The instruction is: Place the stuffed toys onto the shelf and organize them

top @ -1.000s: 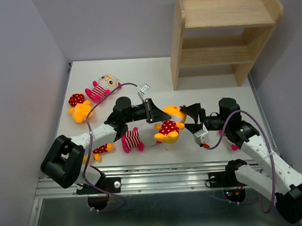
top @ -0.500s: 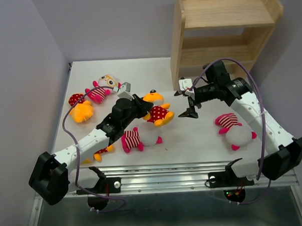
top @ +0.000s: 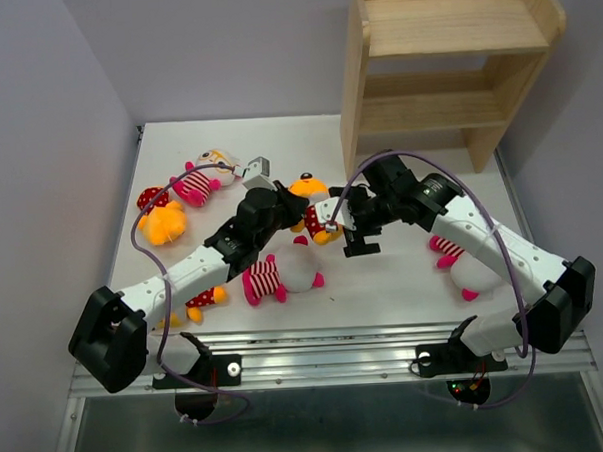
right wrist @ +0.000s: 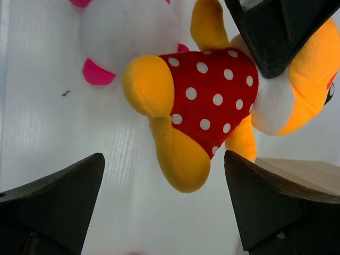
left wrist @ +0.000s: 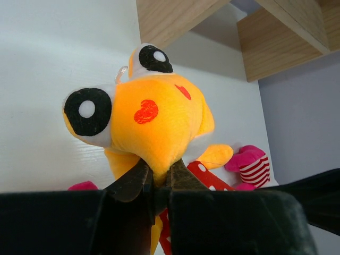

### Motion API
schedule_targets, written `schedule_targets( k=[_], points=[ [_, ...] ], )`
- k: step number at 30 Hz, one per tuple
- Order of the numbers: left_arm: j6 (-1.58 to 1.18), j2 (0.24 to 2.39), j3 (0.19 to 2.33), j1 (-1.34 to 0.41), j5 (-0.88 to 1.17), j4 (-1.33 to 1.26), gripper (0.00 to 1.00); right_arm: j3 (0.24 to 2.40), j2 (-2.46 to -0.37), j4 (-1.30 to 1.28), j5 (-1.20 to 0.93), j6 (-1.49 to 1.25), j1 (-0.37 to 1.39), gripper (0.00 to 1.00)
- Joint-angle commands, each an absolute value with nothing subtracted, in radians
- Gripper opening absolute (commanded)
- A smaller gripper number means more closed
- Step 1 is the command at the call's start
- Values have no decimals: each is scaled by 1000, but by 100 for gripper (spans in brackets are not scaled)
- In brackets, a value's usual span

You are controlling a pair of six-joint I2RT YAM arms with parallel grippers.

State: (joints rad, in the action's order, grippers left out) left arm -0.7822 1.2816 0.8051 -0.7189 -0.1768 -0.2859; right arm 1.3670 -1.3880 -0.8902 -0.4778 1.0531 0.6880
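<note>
Next, my right gripper slides to its left in the top view toward the toy's red outfit and closes on the toy's hanging leg.
My left gripper is shut on the head of a yellow-orange toy in a red dotted outfit, held above the table's middle. In the left wrist view the fingers pinch the bottom of its head, the gripper just below. My right gripper is open right beside the toy's body; in its wrist view the toy's leg hangs between the spread fingers, gripper. The wooden shelf stands at the back right with nothing on it.
A striped toy and a yellow toy lie at the back left. Another striped toy lies under the held one, a yellow toy is half hidden under my left arm, and a striped toy lies at the right.
My right arm has moved slightly left, bringing its open gripper to the held toy's legs. My left gripper has held the toy aloft near the middle.
</note>
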Motion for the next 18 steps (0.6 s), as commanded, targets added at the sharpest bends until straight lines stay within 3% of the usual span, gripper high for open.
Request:
schedule_targets(
  k=[1, 4, 8, 18],
  points=[
    [-779, 1240, 845, -724, -164, -333, 0, 1310, -1385, -689, -286, 1028, 710, 98],
    [-799, 1230, 833, -724, -156, -342, 0, 1266, -1393, -641, -236, 1034, 719, 94],
    [-825, 1220, 815, -724, -147, -376, 0, 1247, -1401, -586, -229, 1008, 730, 81],
    [-819, 1215, 805, -724, -195, -374, 0, 1275, -1402, -594, -256, 933, 804, 78]
  ],
)
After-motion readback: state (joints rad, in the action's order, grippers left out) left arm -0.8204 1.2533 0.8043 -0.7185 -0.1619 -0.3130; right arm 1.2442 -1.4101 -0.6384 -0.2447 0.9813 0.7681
